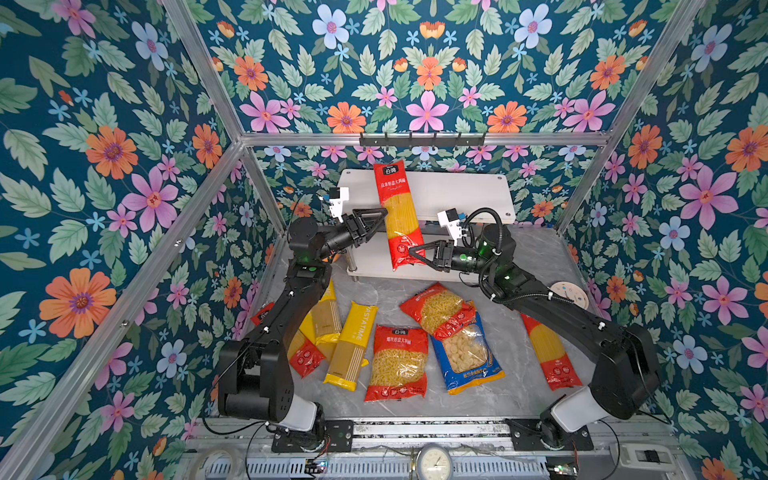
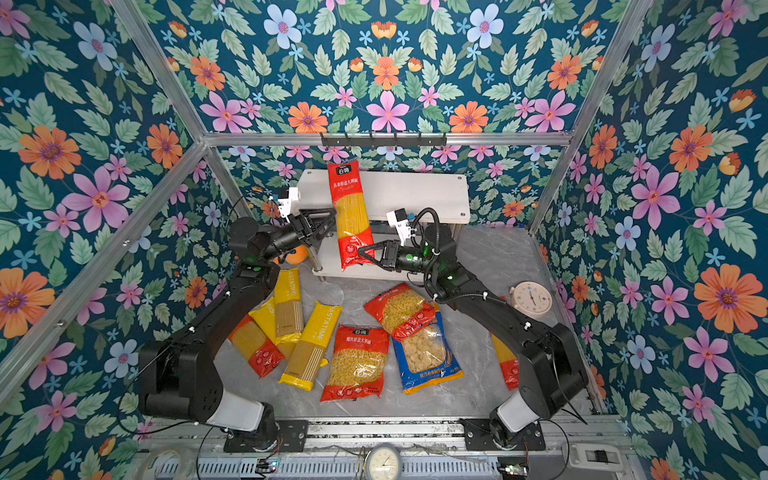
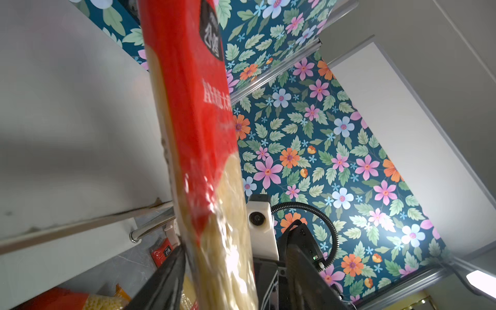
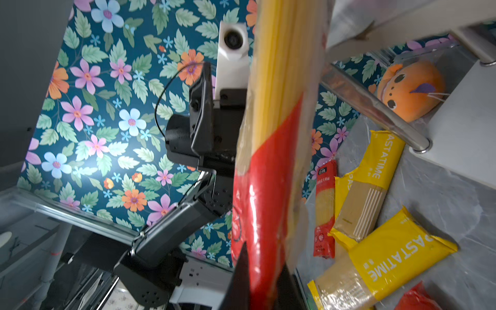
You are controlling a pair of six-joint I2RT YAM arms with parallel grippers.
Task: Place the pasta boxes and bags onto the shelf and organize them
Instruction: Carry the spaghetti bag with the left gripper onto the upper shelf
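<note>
My right gripper rises outward next, lays the spaghetti pack over the upper board's end [image 1: 359, 188] beside the orange plush toy and releases it, since that end is empty.
A long red spaghetti pack [image 1: 399, 212] [image 2: 351, 212] stands nearly upright before the white two-tier shelf [image 1: 457, 195], its top leaning over the upper board. My right gripper [image 1: 415, 255] [image 4: 264, 257] is shut on the pack's lower red end. My left gripper [image 1: 381, 222] [image 3: 237, 252] is open at the pack's middle: one finger touches the wrapper, the other stands well off. On the table lie yellow PASTATIME packs [image 1: 351, 345], two red short-pasta bags [image 1: 398, 363] [image 1: 440, 309], a blue-and-yellow bag [image 1: 465, 353] and two more red spaghetti packs [image 1: 548, 357] [image 1: 305, 353].
An orange plush toy [image 2: 297, 255] sits on the floor beside the shelf's left legs. A round clock [image 2: 532, 300] lies at the right wall. A black hook rail [image 1: 422, 139] hangs above the shelf. Floral walls close in on three sides.
</note>
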